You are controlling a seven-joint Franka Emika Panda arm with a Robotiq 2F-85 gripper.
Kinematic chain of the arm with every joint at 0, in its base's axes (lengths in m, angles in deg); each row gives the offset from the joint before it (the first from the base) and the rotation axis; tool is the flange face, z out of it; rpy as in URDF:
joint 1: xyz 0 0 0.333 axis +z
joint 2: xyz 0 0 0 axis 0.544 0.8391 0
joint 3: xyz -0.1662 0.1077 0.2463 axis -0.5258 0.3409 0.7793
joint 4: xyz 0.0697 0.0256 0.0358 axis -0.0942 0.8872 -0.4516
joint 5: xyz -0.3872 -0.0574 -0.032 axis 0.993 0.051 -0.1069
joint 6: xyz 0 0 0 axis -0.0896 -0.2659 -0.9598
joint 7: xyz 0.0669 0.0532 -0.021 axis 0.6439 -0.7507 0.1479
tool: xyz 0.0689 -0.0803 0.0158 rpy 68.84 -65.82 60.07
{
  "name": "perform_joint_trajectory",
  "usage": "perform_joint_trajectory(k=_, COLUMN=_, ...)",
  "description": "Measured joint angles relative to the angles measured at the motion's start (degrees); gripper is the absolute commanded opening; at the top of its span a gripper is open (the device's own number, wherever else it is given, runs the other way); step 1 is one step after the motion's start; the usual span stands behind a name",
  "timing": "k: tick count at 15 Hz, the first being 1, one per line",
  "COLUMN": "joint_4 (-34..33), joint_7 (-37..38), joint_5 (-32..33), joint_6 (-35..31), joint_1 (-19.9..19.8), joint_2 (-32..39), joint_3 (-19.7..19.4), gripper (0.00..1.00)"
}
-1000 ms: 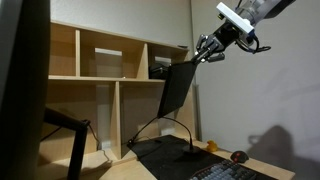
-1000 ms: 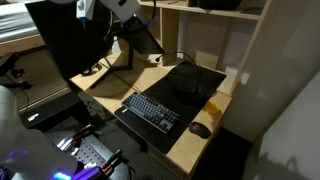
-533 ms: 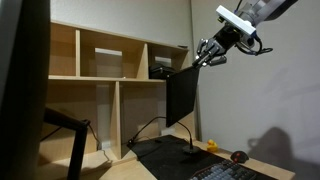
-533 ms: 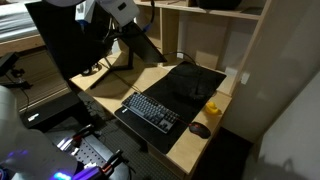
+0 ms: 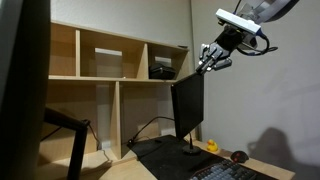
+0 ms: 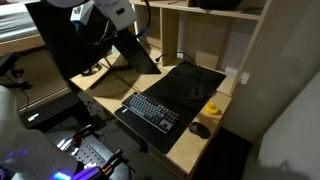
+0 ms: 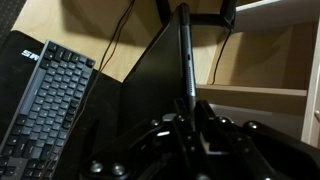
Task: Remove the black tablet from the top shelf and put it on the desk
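My gripper lowers the black tablet [image 6: 137, 52] to the mat's edge near the keyboard and lets go there next, because the tablet still hangs above the desk.
My gripper [image 5: 207, 60] is shut on the top corner of the black tablet [image 5: 187, 108], a thin black slab that hangs down from it in the air in front of the shelving unit. In an exterior view the tablet [image 6: 137, 52] slants above the pale wooden desk [image 6: 190, 140], below the gripper [image 6: 128, 28]. In the wrist view the tablet [image 7: 160, 70] runs edge-on up from my jaws [image 7: 186, 118]. The top shelf [image 5: 110, 52] holds a chunky black box device [image 5: 161, 70] in one compartment.
A black desk mat [image 6: 185, 90] with a keyboard [image 6: 150, 110] lies on the desk, with a small yellow object [image 6: 214, 108] and a dark mouse [image 6: 200, 130] near it. Cables [image 5: 150, 128] run at the shelf foot. A dark monitor edge [image 5: 15, 90] stands close.
My gripper has moved away from the shelf and slightly down, carrying the tablet. The tablet has swung from slanted to nearly vertical.
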Motion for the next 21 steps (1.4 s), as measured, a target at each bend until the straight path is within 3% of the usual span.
perform_joint_trajectory(k=4, joint_4=0.33, joint_7=-0.65, joint_5=-3.84, joint_6=-5.91, joint_1=0.74, joint_2=-0.01, joint_3=0.00, gripper=0.05)
perform_joint_trajectory(k=5, joint_4=0.49, joint_7=-1.28, joint_5=-5.70, joint_6=-8.08, joint_1=1.19, joint_2=0.00, joint_3=0.00, gripper=0.18)
perform_joint_trajectory(k=10, joint_4=0.83, joint_7=-2.80, joint_5=-8.99, joint_6=-11.55, joint_1=2.39, joint_2=0.00, joint_3=0.00, gripper=0.18)
perform_joint_trajectory(k=11, joint_4=0.86, joint_7=-2.80, joint_5=-8.99, joint_6=-11.55, joint_1=2.39, joint_2=0.00, joint_3=0.00, gripper=0.05)
perform_joint_trajectory(k=14, joint_4=1.37, joint_7=-2.69, joint_5=-8.66, joint_6=-11.46, joint_1=2.39, joint_2=0.44, joint_3=0.08, gripper=0.05)
perform_joint_trajectory(k=17, joint_4=2.73, joint_7=-4.40, joint_5=-12.04, joint_6=-17.57, joint_1=4.27, joint_2=7.33, joint_3=1.20, gripper=0.05)
perform_joint_trajectory(k=21, joint_4=1.70, joint_7=-12.08, joint_5=-26.28, joint_6=-28.58, joint_1=10.58, joint_2=19.00, joint_3=1.54, gripper=0.05)
